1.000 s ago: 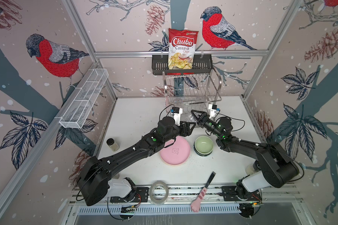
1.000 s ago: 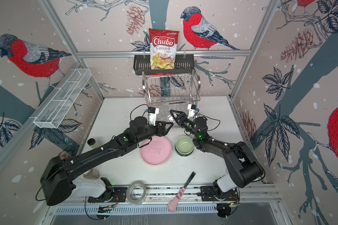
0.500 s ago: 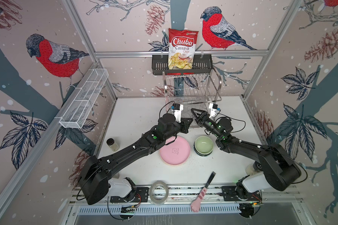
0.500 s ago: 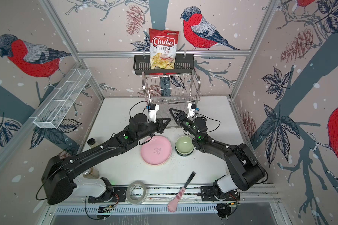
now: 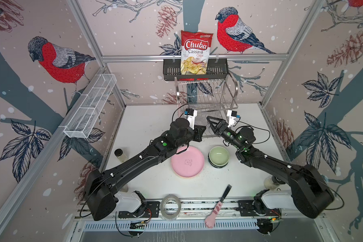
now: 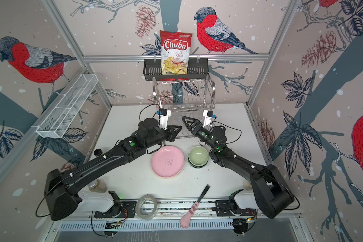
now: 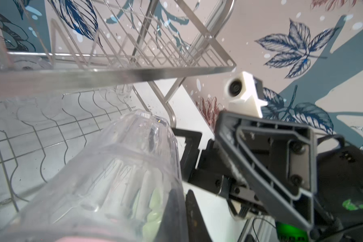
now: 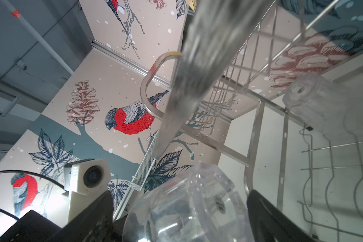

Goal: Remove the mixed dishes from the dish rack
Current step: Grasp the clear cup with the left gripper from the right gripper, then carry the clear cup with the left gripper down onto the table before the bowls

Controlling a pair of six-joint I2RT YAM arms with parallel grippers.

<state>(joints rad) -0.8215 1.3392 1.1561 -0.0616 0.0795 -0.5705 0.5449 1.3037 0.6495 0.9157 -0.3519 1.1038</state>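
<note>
The bare tabletop by the pink-handled tool is back and below, so my left gripper will next move back and down to let go of the glass's rim.
My left gripper (image 7: 181, 189) is shut on the rim of a clear glass (image 7: 117, 167), one finger inside it and one outside. That glass (image 8: 187, 209) lies between the wide-apart fingers of my open right gripper (image 8: 179, 192). Both grippers (image 5: 201, 131) (image 5: 209, 122) meet at the front of the dish rack (image 5: 208, 94). Another clear glass (image 8: 308, 100) stands upside down on the rack's lower shelf. A pink plate (image 5: 187, 161) tops a stack on the table. Beside it a pale green bowl (image 5: 218, 156) sits on another bowl.
A chips bag (image 5: 195, 52) stands in a black basket (image 5: 170, 71) above the rack. A white mesh tray (image 5: 90, 109) hangs on the left wall. A jar (image 5: 120, 154) stands at the left; a tape roll (image 5: 170, 206) and a pink-handled tool (image 5: 218, 205) lie at the front edge.
My left gripper has closed on the glass's rim. My right gripper has opened wide around the same glass. Both arms have stayed at the rack's front.
</note>
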